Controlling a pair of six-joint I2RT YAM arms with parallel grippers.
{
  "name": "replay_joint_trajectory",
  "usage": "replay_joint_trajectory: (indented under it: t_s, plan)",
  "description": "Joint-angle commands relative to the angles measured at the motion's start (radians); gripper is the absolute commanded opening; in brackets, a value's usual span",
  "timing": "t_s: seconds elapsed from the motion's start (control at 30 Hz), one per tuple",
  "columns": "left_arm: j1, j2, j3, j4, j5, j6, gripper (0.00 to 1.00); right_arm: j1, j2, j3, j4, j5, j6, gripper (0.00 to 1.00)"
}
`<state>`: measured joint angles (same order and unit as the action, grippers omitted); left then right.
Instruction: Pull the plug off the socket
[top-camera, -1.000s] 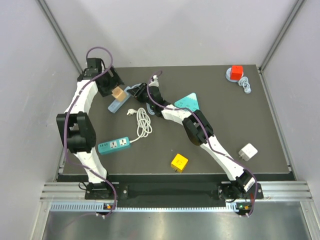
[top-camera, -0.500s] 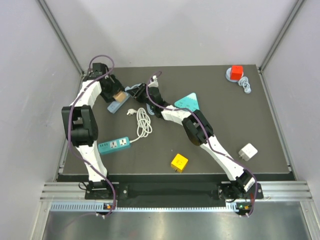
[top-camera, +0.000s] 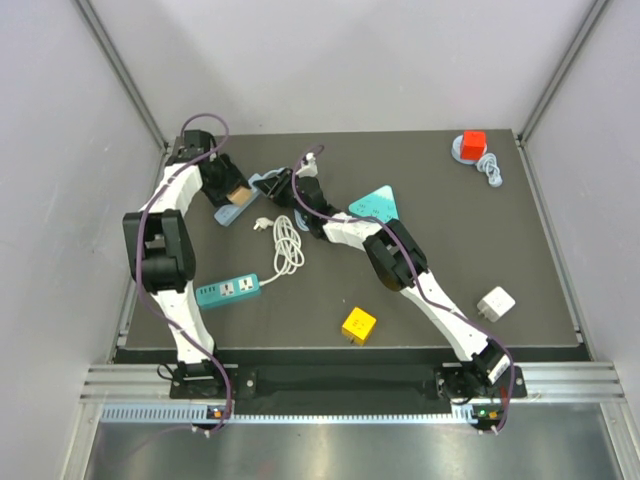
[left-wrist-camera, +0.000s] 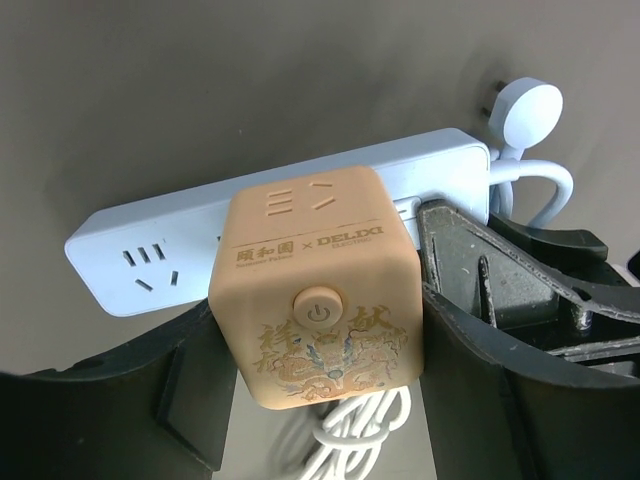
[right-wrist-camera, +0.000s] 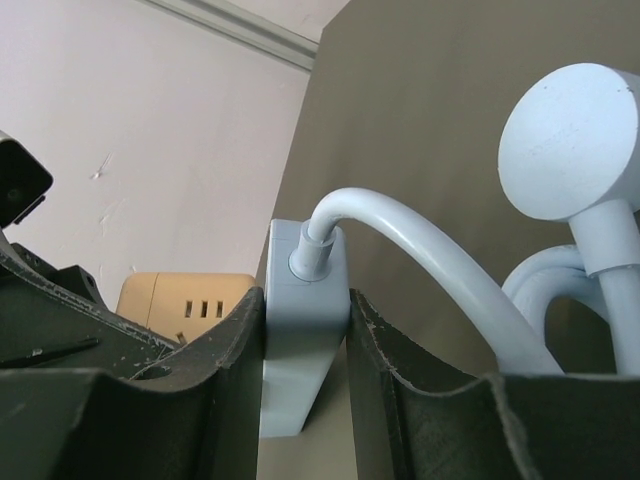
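Note:
My left gripper pulls the plug up off the socket strip next, carries it back to bare tabletop by the yellow cube, lowers it and releases it.
A tan cube plug (top-camera: 237, 190) (left-wrist-camera: 315, 290) sits plugged into a pale blue socket strip (top-camera: 228, 212) (left-wrist-camera: 140, 260) at the back left of the dark table. My left gripper (top-camera: 231, 186) (left-wrist-camera: 315, 310) straddles the cube, its black fingers (left-wrist-camera: 470, 330) pressed against both of the cube's sides. My right gripper (top-camera: 279, 185) (right-wrist-camera: 307, 335) is shut on the strip's cable end (right-wrist-camera: 300, 320), where the strip's pale cord (right-wrist-camera: 410, 260) comes out. In the right wrist view the tan cube (right-wrist-camera: 180, 300) shows behind the left finger.
The strip's round wall plug (left-wrist-camera: 530, 110) and coiled white cord (top-camera: 286, 240) lie beside it. A teal socket strip (top-camera: 228, 290), a yellow cube (top-camera: 358, 325), a white adapter (top-camera: 495, 303), a teal triangle (top-camera: 375, 203) and a red block with a cable (top-camera: 472, 144) lie around.
My left gripper has come down over the tan cube and narrowed its jaws onto it. The right arm has held still on the strip.

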<state>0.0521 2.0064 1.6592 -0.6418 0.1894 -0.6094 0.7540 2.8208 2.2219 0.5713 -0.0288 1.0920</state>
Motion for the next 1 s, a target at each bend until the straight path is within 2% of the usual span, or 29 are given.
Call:
replay_joint_trajectory:
  t_s: [0.0, 0.07, 0.2, 0.37, 0.63, 0.7, 0.73, 0.8, 0.97]
  plan:
    - [0.002, -0.093, -0.071, 0.025, 0.071, 0.051, 0.00, 0.025, -0.023, -0.019, -0.067, 0.023, -0.126, 0.00]
    - [0.008, -0.164, -0.145, 0.065, 0.108, 0.042, 0.00, 0.025, -0.026, -0.011, -0.073, 0.030, -0.154, 0.00]
    - [0.084, -0.271, -0.249, 0.166, 0.248, -0.073, 0.00, 0.036, -0.058, -0.030, -0.054, 0.099, -0.233, 0.00]
    - [0.138, -0.353, -0.234, 0.224, 0.309, -0.161, 0.00, 0.041, -0.058, -0.027, -0.042, 0.101, -0.247, 0.00]
    - [0.137, -0.406, -0.165, 0.179, 0.222, -0.084, 0.00, 0.042, -0.058, -0.008, -0.064, 0.084, -0.279, 0.00]
    - [0.132, -0.419, -0.164, 0.140, 0.205, -0.040, 0.00, 0.039, -0.023, 0.034, -0.039, 0.045, -0.259, 0.00]
    - [0.129, -0.426, -0.165, 0.102, 0.177, -0.023, 0.00, 0.038, -0.002, 0.079, -0.092, 0.037, -0.248, 0.00]
    - [0.127, -0.460, -0.196, 0.082, 0.144, 0.029, 0.00, 0.036, 0.043, 0.149, -0.103, 0.032, -0.218, 0.00]
    - [0.120, -0.535, -0.291, 0.048, 0.068, 0.095, 0.00, 0.034, 0.064, 0.143, -0.014, 0.032, -0.129, 0.00]
